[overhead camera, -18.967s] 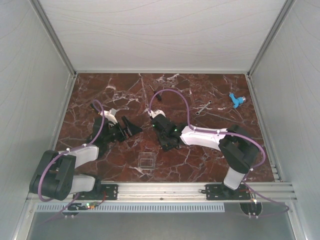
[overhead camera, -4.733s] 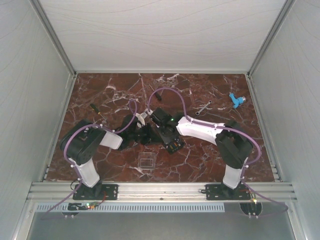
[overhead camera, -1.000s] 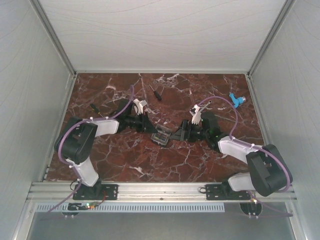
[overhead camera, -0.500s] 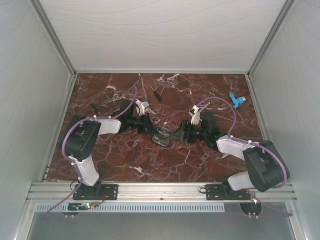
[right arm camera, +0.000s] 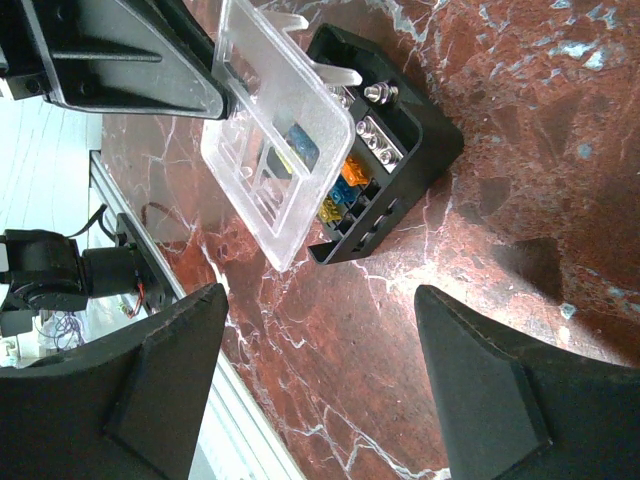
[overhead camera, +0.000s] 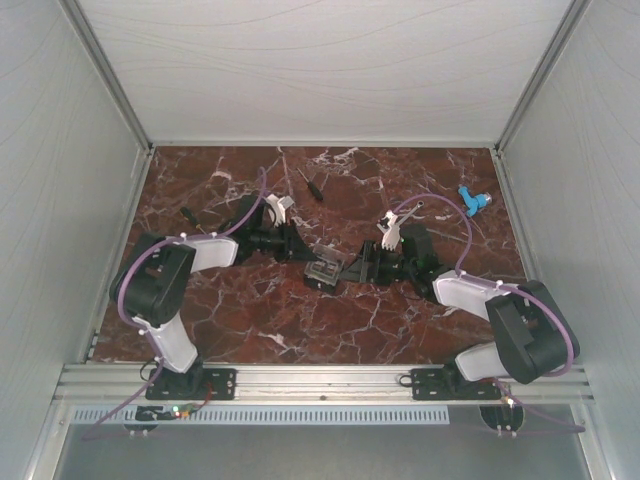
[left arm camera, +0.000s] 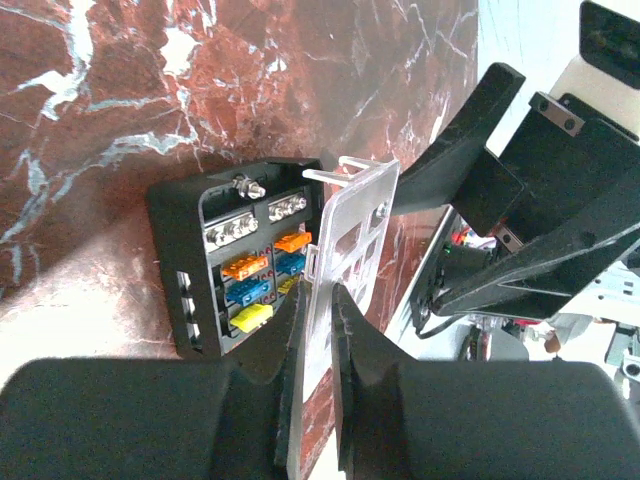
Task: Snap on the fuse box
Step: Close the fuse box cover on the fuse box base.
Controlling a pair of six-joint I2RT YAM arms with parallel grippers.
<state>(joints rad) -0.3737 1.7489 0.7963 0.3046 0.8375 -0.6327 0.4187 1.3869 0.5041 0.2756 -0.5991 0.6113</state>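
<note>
The left gripper should move down, bringing the clear lid [left arm camera: 355,215] down onto the fuse box's open side [left arm camera: 258,265] to let it go, since one edge of the lid is raised off the fuses.
The fuse box [left arm camera: 222,262], a small black box with orange, blue and yellow fuses showing, lies on the marble at mid table [overhead camera: 319,275]. My left gripper [left arm camera: 317,312] is shut on the clear lid [left arm camera: 355,215], holding it on edge. The lid [right arm camera: 272,135] leans over the fuse box [right arm camera: 405,165], its clip edge at the box's rim, its other edge raised off the face. My right gripper [right arm camera: 320,335] stands open just right of the box, nothing between its fingers [right arm camera: 165,375]. From above, the left gripper [overhead camera: 303,251] and right gripper [overhead camera: 348,268] flank the box.
A black screwdriver [overhead camera: 313,185] lies behind the box, and another screwdriver [overhead camera: 187,214] lies at the far left. A wrench [overhead camera: 408,212] and a blue part [overhead camera: 472,200] lie at the back right. Grey walls enclose the table on three sides.
The left gripper has barely moved with the lid in the last second, keeping it over the fuse box. The right arm has stayed almost still in the last moment, its gripper already open.
</note>
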